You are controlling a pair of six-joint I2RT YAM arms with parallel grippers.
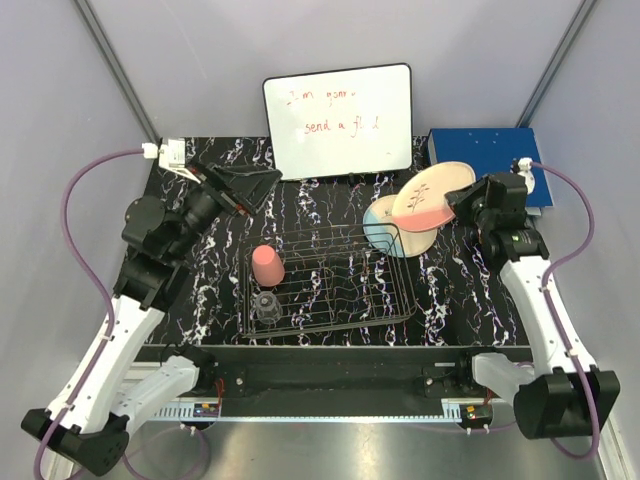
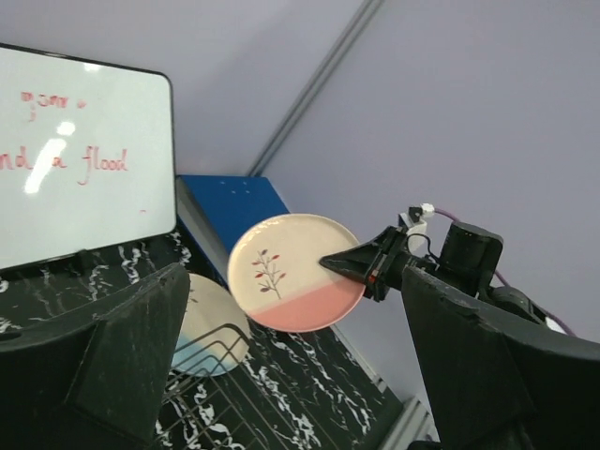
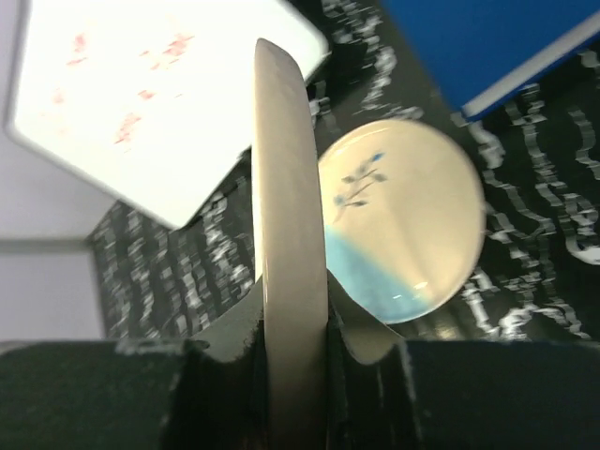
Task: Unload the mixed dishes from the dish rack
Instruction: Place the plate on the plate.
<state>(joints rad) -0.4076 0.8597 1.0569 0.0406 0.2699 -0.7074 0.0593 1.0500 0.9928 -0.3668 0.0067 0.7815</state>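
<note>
The robot's right gripper needs to move down and to the left in the top view next, to release the pink-banded plate on top of the blue-banded plate (image 1: 382, 226) (image 3: 403, 216), which is empty below.
My right gripper (image 1: 462, 200) is shut on the rim of the large pink-banded plate (image 1: 430, 198) and holds it in the air above the blue-banded plate; the plate shows edge-on in the right wrist view (image 3: 291, 281) and face-on in the left wrist view (image 2: 295, 272). The blue-banded plate (image 1: 382, 226), about the same size, lies on the table at the rack's right end and also shows in the right wrist view (image 3: 403, 225). The dish rack (image 1: 330, 280) holds a pink cup (image 1: 267, 266) upside down and a small clear glass (image 1: 268, 305) at its left. My left gripper (image 1: 250, 185) is open and empty, raised at the back left. The bowl is out of view.
A whiteboard (image 1: 338, 122) with red writing stands at the back of the table. A blue box (image 1: 490, 155) lies at the back right, behind the held plate. Grey walls close in the sides.
</note>
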